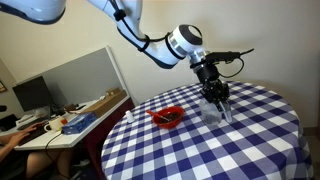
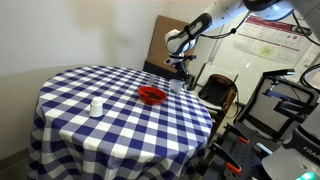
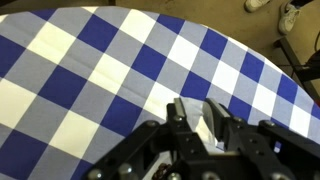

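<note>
My gripper is holding the small pale object. It will lower slightly to the checked cloth (image 1: 240,140) next, then open its fingers to release the object.
My gripper (image 3: 197,108) is shut on a small pale, translucent object (image 3: 201,126) that shows between the two fingers in the wrist view; what it is I cannot tell. In both exterior views the gripper (image 1: 216,100) (image 2: 181,80) hangs just above the far side of a round table with a blue-and-white checked cloth (image 1: 240,140) (image 2: 80,130). The held object (image 1: 222,110) hangs low over the cloth. A red bowl (image 1: 167,117) (image 2: 152,95) sits on the table beside the gripper. A small white container (image 2: 96,105) (image 1: 128,116) stands farther off, nearer the table's edge.
A desk with a monitor (image 1: 32,95) and clutter stands beside the table, in front of a grey partition (image 1: 85,75). In an exterior view, a chair (image 2: 218,92) and a black metal frame (image 2: 285,105) stand close to the table's far edge.
</note>
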`<state>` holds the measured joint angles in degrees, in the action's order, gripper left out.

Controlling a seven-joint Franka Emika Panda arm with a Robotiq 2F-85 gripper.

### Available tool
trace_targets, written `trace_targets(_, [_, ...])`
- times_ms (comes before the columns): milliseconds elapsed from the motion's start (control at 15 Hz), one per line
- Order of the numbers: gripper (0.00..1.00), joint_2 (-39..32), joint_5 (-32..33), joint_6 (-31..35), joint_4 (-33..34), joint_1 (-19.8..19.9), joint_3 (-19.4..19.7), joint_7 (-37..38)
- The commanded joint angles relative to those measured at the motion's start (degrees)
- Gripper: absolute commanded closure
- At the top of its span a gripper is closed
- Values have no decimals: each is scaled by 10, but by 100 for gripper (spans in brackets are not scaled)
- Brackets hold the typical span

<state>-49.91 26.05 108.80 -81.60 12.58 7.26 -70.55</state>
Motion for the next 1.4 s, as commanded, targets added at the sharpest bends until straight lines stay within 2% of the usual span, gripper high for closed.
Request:
trace_targets(0, [88, -41, 5, -6, 43, -14, 12, 51])
trace_targets(133, [88, -53, 0, -13, 55, -13, 9, 63])
trace_targets(200, [48, -57, 0, -16, 59, -13, 8, 67])
trace_targets(333, [42, -59, -1, -25, 66, -13, 8, 73])
trace_targets(667, [4, -22, -33, -58, 59, 0, -9, 61])
trace_targets(867, [0, 56, -73, -82, 7, 5, -21, 80])
trace_targets(1133, [0, 169, -112, -120, -66, -13, -16, 196])
trace_targets(1333, [0, 258, -131, -128, -149, -29, -22, 305])
